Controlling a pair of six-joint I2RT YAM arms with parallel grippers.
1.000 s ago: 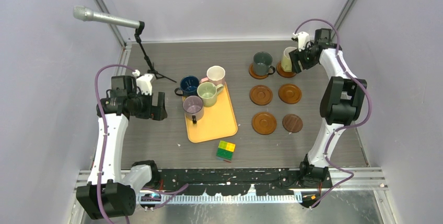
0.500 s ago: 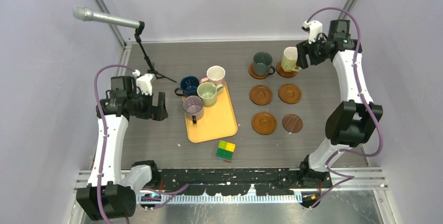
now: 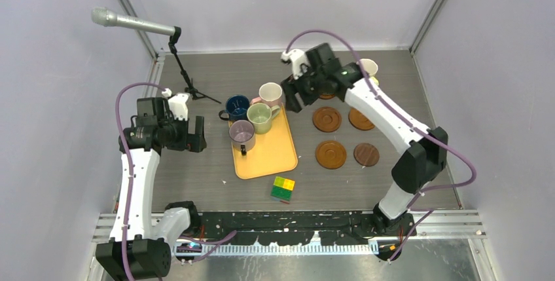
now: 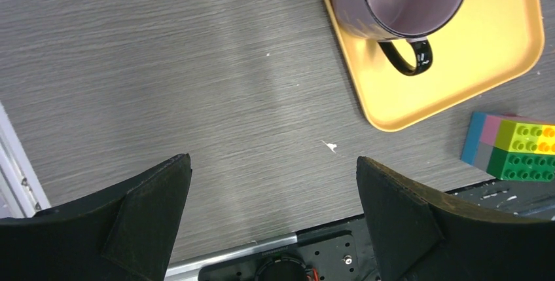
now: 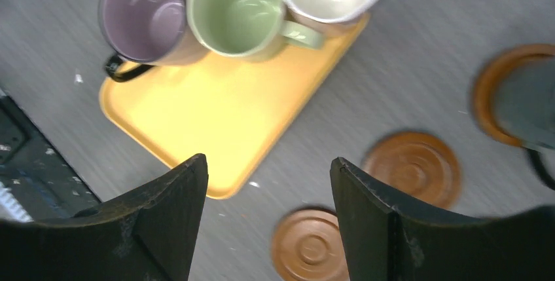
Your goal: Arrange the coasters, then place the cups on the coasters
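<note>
The mauve cup's handle (image 3: 243, 150) (image 5: 126, 72) sticks out clear of other cups, so the right gripper needs to move back and down onto it next, to the left in the top view.
Four bare coasters lie right of centre: (image 3: 326, 119), (image 3: 362, 118), (image 3: 331, 154) and the darker one (image 3: 366, 154). The pale yellow cup (image 3: 369, 67) stands at the back right; my right arm hides its coaster. In the right wrist view the dark grey cup (image 5: 527, 107) sits on a coaster (image 5: 487, 88). On the orange tray (image 3: 268, 153) stand the light green cup (image 3: 262, 117) and mauve cup (image 3: 241, 133). The dark blue cup (image 3: 237, 105) and white-pink cup (image 3: 270, 92) are at its far end. My right gripper (image 3: 293, 94) (image 5: 268, 158) hangs open beside the white-pink cup. My left gripper (image 3: 196, 133) (image 4: 273, 158) is open left of the tray.
A yellow-green block (image 3: 283, 188) lies in front of the tray near the front edge. A microphone (image 3: 131, 24) on a small stand (image 3: 190, 86) occupies the back left corner. Metal rails border the table at the front and left.
My right arm has left the pale yellow cup at the back right and swung left to the tray's far end. The left arm has hardly moved.
</note>
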